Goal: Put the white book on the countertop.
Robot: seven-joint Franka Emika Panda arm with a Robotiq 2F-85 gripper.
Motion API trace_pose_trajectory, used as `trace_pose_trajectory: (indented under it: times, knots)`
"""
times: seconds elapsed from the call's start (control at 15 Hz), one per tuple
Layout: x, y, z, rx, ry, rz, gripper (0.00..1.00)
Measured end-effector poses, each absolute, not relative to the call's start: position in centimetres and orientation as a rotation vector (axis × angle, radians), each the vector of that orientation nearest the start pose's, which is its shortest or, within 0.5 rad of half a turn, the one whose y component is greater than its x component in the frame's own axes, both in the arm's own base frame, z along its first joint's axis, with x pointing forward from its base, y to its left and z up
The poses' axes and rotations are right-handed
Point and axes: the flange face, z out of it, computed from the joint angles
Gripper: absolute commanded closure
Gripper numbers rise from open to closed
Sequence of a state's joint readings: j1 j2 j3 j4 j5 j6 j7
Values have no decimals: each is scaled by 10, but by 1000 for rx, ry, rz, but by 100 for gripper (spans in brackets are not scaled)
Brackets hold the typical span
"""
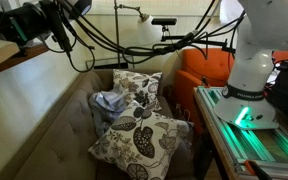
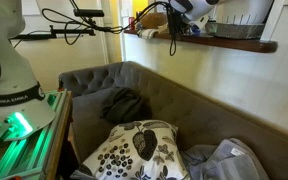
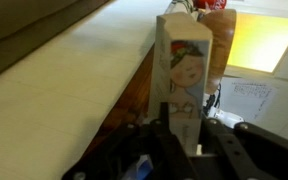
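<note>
The white book [image 3: 184,60] turns with my gripper in line with the wood next, then goes down onto the countertop, which runs slantwise past the book.
In the wrist view my gripper [image 3: 184,128] is shut on the white book [image 3: 184,60]. The book stands upright between the fingers, and its cover shows a drawn figure. The brown wooden countertop [image 3: 134,92] runs just left of the book, against a pale wall. In both exterior views the gripper [image 1: 39,25] [image 2: 179,15] is high up by the countertop ledge [image 1: 4,58] [image 2: 209,43]. I cannot make out the book there, nor whether it touches the wood.
A grey tray-like object [image 2: 234,28] sits on the ledge beside the gripper. Below is a grey sofa [image 2: 184,105] with leaf-patterned cushions [image 1: 139,140] [image 2: 134,150] and crumpled cloth [image 1: 109,102]. The green-lit robot table [image 1: 254,135] [image 2: 24,135] stands alongside. An orange chair [image 1: 199,70] is behind.
</note>
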State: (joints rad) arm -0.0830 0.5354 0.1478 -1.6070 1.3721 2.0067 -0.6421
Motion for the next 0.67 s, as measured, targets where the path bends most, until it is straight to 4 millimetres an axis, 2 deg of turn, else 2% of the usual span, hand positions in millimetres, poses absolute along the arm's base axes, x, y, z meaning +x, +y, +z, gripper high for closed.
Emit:
trace_pose_trajectory:
  times: [0.2, 0.4, 0.67]
  knots:
    - [708, 98, 362, -1783, 133, -296, 94]
    - [721, 100, 365, -1694, 202, -324, 94]
    - [732, 103, 351, -1649, 312, -344, 94]
